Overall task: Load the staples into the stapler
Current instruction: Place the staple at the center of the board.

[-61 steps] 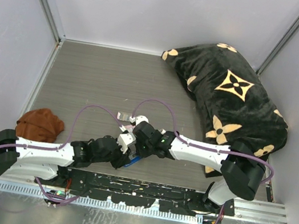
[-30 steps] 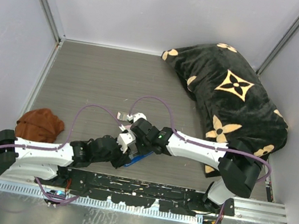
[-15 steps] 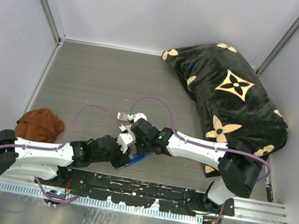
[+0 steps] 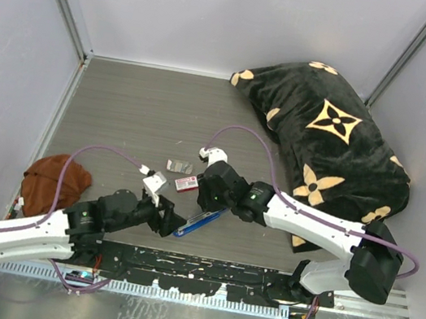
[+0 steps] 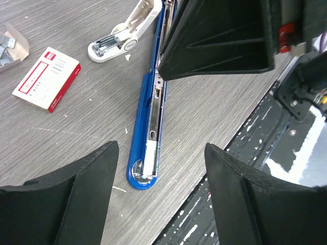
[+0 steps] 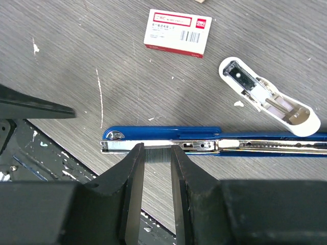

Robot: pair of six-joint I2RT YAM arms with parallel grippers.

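Observation:
My left gripper should next move outward and down to the tabletop between the box and the stapler and close there, because that spot is below and outward of it.
The blue stapler (image 5: 148,127) lies opened flat near the table's front edge, its silver channel facing up (image 6: 204,145). My right gripper (image 6: 157,148) is shut on the staples (image 6: 157,153), a short grey block held well above the channel. In the top view the right gripper (image 4: 206,206) hangs over the stapler (image 4: 200,222). My left gripper (image 5: 161,148) stands open beyond the stapler's rounded end, one finger either side, touching nothing. From above, the left gripper (image 4: 172,221) sits just left of the stapler.
A red-and-white box (image 6: 176,31) and a white oblong piece (image 6: 268,97) lie just beyond the stapler. A small open box of grey staples (image 4: 177,167) lies further back. A black patterned pillow (image 4: 332,139) fills the right side, a brown cloth (image 4: 57,177) lies left, and a black rail (image 4: 202,269) runs along the front.
My left gripper has opened, let go of the stapler and drawn back to the left. The stapler now lies flat on the table. My right gripper has risen, still holding the staples.

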